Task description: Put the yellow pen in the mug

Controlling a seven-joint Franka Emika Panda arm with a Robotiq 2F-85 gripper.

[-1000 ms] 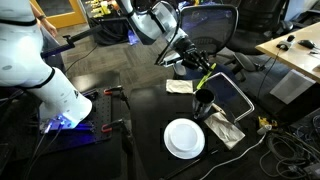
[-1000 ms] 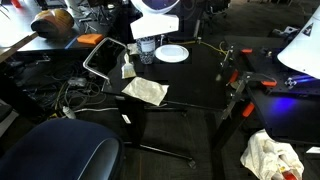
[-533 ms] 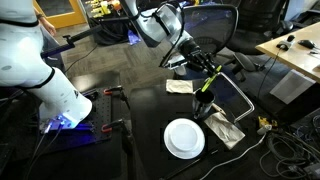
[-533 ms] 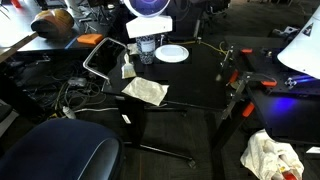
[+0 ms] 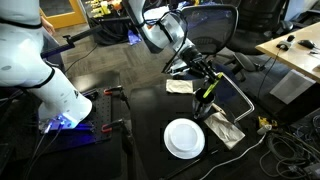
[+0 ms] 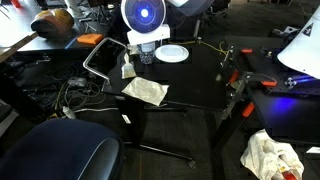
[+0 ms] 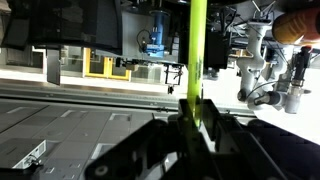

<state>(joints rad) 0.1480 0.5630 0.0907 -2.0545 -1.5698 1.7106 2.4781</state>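
My fingers are still high above the black mug (image 5: 203,102). My gripper will next lower the yellow pen toward the mug's rim and then open.
My gripper (image 5: 203,76) is shut on the yellow pen (image 5: 209,88), a thin yellow-green stick held tilted. Its lower end is just above the black mug (image 5: 203,107), which stands on the dark table between two crumpled napkins. I cannot tell whether the tip is inside the rim. In the wrist view the pen (image 7: 197,50) runs straight up from between my two dark fingers (image 7: 192,118), which are closed on it. In an exterior view my arm (image 6: 147,18) covers the pen.
A round white plate (image 5: 184,138) lies near the mug and also shows in an exterior view (image 6: 172,53). Crumpled napkins (image 5: 180,86) (image 5: 226,129) flank the mug. A bent metal handle (image 5: 236,98) lies at the table edge. Cables and office chairs surround the table.
My gripper has moved to the right and down with the pen, bringing it closer over the mug. Plate and napkins have not moved.
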